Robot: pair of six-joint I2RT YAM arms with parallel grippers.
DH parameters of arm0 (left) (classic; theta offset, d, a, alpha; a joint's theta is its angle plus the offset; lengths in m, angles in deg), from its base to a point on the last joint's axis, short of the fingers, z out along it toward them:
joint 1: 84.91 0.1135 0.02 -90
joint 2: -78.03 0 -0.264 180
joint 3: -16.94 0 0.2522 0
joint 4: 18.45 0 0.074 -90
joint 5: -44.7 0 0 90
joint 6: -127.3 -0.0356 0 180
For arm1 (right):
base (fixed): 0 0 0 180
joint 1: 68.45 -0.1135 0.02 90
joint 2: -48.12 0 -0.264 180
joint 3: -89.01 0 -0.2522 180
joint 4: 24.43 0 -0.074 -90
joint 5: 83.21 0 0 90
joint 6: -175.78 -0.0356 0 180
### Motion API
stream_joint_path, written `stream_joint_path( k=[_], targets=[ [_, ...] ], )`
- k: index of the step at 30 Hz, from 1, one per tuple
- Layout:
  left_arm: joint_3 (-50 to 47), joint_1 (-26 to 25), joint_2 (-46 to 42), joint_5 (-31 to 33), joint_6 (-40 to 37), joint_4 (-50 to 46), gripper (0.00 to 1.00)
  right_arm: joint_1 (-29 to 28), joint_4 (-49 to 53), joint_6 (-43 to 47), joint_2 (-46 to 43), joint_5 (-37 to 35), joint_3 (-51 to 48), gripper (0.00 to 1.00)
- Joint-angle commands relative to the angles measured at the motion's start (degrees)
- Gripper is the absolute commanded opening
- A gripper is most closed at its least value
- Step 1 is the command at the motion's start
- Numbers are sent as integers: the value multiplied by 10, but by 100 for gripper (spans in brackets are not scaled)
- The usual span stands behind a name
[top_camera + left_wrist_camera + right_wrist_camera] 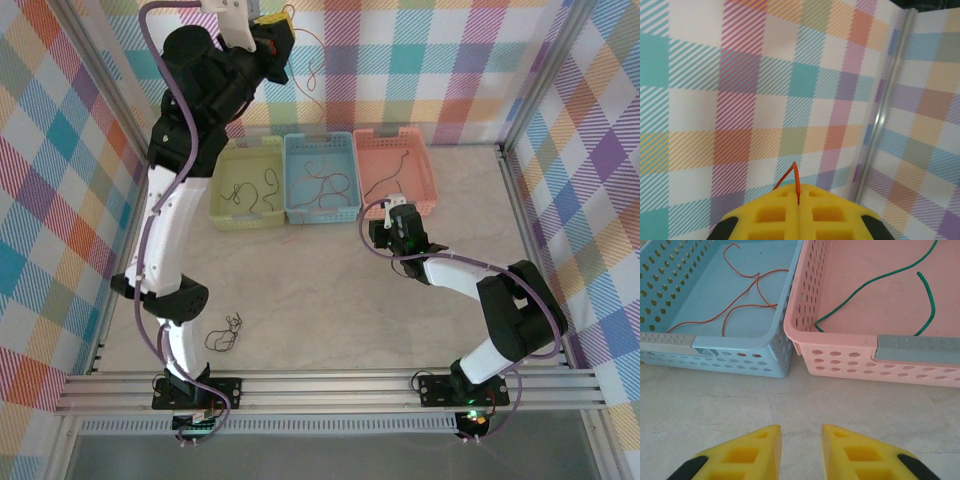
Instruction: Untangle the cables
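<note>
My left gripper lowers the thin orange cable over the blue basket (740, 342) next, then releases it.
My left gripper (273, 22) is raised high against the back wall, shut on a thin orange cable (795, 176) that sticks out between the yellow fingertips. The orange cable (314, 68) dangles in loops to the right of that gripper. A small knot of dark cables (226, 334) lies on the table near the left arm's base. My right gripper (801, 437) stands open just above the table, nothing between its fingers, in front of the gap between the blue basket (740, 342) and the pink basket (840, 340).
Three baskets stand in a row at the back: a yellow-green basket (222, 190) with dark wires, the blue basket (292, 180) with orange wires (742, 307), and the pink basket (428, 170) with a green wire (875, 277). Metal frame posts (880, 115) mark the corners.
</note>
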Motion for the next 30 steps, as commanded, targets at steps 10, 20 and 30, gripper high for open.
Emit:
stream_joint_path(
  k=[10, 20, 30],
  targets=[
    [61, 70, 133, -50, 87, 173, 0, 0, 14, -9, 18, 28, 22, 29],
    [57, 87, 233, -103, 131, 151, 0, 1, 18, -8, 24, 42, 28, 29],
    [-81, 73, 259, -112, 108, -8, 5, 1, 18, -9, 25, 46, 28, 29]
  ],
)
